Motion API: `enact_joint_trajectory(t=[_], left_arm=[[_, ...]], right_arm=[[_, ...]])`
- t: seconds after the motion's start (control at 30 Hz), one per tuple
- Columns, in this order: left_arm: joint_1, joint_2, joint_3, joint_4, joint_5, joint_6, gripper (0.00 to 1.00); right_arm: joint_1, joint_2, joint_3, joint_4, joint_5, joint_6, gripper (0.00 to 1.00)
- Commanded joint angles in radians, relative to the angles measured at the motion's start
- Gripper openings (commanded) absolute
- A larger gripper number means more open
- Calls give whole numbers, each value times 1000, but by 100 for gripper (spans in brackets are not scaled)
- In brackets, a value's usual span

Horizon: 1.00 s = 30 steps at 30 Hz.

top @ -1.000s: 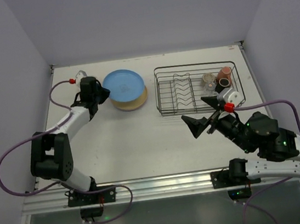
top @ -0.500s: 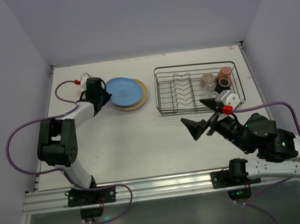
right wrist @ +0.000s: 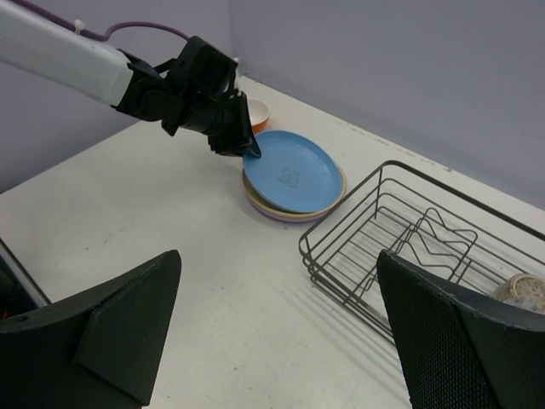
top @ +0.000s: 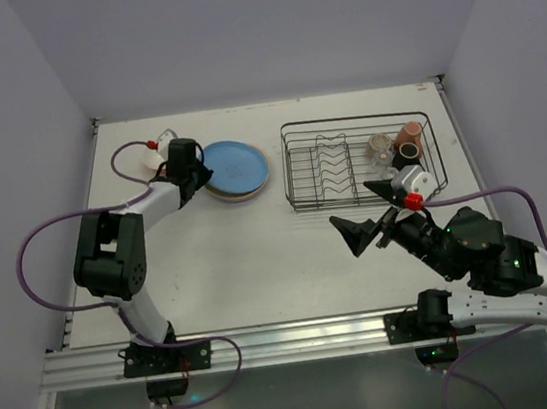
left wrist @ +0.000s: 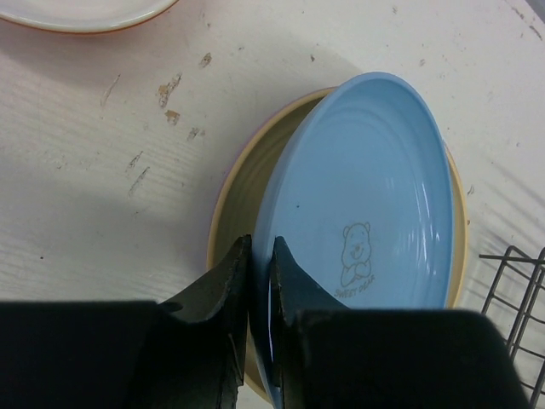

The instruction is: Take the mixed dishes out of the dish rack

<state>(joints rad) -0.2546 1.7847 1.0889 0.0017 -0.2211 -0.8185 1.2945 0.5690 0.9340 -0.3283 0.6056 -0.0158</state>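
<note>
I should swing my right gripper outward, tip its open fingers down and lower them around the clear glass (top: 383,159) beside the dark mug, as it stands farther out.
A blue plate (top: 238,164) lies on a tan plate (left wrist: 243,192), which rests on a lilac plate (right wrist: 285,216), left of the dish rack (top: 295,176). My left gripper (left wrist: 260,251) is shut on the blue plate's (left wrist: 366,196) near rim, one finger above and one below. The blue plate tilts slightly on the stack. In the rack's right end stand a clear glass (top: 380,145), a pinkish-brown mug (top: 410,132) and a dark mug (top: 406,152). My right gripper (top: 367,210) hovers wide open in front of the rack, holding nothing.
An orange bowl (right wrist: 255,111), white inside, sits left of the plate stack near my left arm. The rack's (right wrist: 341,256) plate prongs stand bare. The back and side walls close in the table. The rack's corner (left wrist: 511,290) is right of the stack.
My left gripper has moved right with the blue plate, which now lies lower and more squarely over the tan plate. The right arm has barely moved.
</note>
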Motion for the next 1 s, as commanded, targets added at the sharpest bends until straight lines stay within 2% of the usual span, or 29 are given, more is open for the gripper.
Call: enact_joint_trajectory(t=[0.0,0.13,0.17,0.23,0.27,0.37,0.47,0.63,0.73,0.77,0.83,0.87,0.9,0.97], left_arm=[[-6,8,42,1,-55,1,15],[-9,10,46,-37,-63,-1,26],[-12,10,49,-45,-73,-1,35],[-18,4,60,-71,-92,5,46],[-29,1,66,-83,-116,10,57],[-58,-2,101,-149,-206,34,70],[-81,16,157,-239,-277,56,72],[-98,21,163,-255,-296,62,70],[-110,-2,155,-264,-297,64,69],[-110,-13,145,-263,-290,62,70],[-110,-48,140,-270,-278,62,69],[-112,-66,137,-290,-277,61,68],[-117,-117,125,-298,-281,59,68],[-136,-183,100,-307,-308,67,76]], right_arm=[[-1,-6,-4,31,-15,-3,99],[-1,-23,-12,37,-21,-3,99],[-1,-24,-14,37,-21,-4,99],[-1,-26,-14,38,-24,-4,99],[-1,-24,-15,40,-26,-6,99],[-3,-21,-15,44,-26,-9,99],[-1,-20,-11,43,-35,-9,99],[-1,-17,-24,60,-23,-4,99],[-14,27,-27,60,119,72,99],[-64,41,-20,57,178,101,99],[-179,86,-1,-7,91,216,99],[-345,107,23,-32,-91,262,99],[-424,129,34,-52,-193,317,99],[-576,213,69,-61,-332,361,99]])
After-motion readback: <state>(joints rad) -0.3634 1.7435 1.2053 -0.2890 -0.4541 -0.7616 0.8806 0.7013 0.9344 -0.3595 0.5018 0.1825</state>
